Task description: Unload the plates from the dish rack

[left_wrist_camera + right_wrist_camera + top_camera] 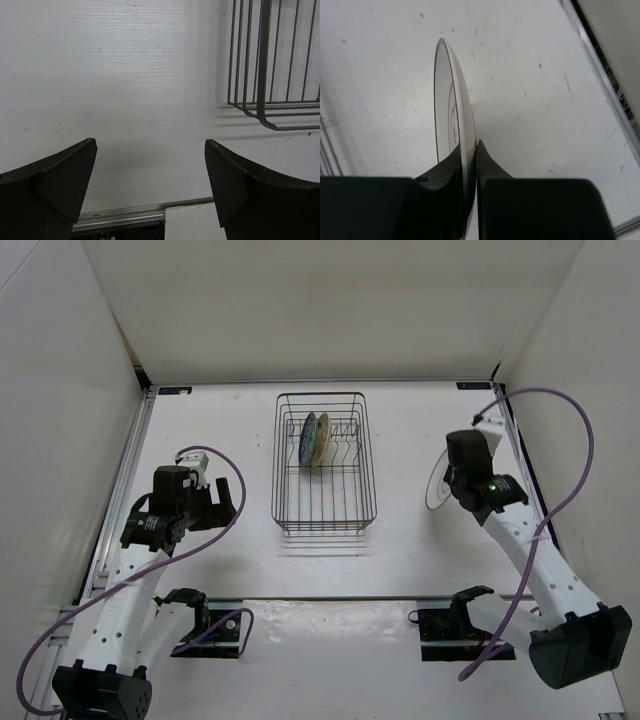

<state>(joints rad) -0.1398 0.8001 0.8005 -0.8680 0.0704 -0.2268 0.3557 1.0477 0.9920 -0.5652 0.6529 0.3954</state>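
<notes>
The white plate (pixel 436 486) stands on edge. I should next carry it back and down with my right gripper, tilting it flat onto the table beside the rack (pixel 325 462).
The dark wire dish rack (pixel 325 462) stands at the middle of the table. A blue-teal plate (pixel 309 439) and a cream-tan plate (pixel 322 438) stand upright in its far half. My right gripper (pixel 452 480) is shut on the rim of the white plate (pixel 436 486), right of the rack; in the right wrist view the white plate (pixel 451 105) stands on edge between the fingers (pixel 490 160). My left gripper (pixel 222 498) is open and empty, left of the rack; the left wrist view shows the rack's near corner (pixel 270 65).
White walls enclose the table on three sides. A metal rail (pixel 320 600) runs along the near edge, with the arm mounts on it. A table edge strip (pixel 600 70) lies close to the right of the held plate.
</notes>
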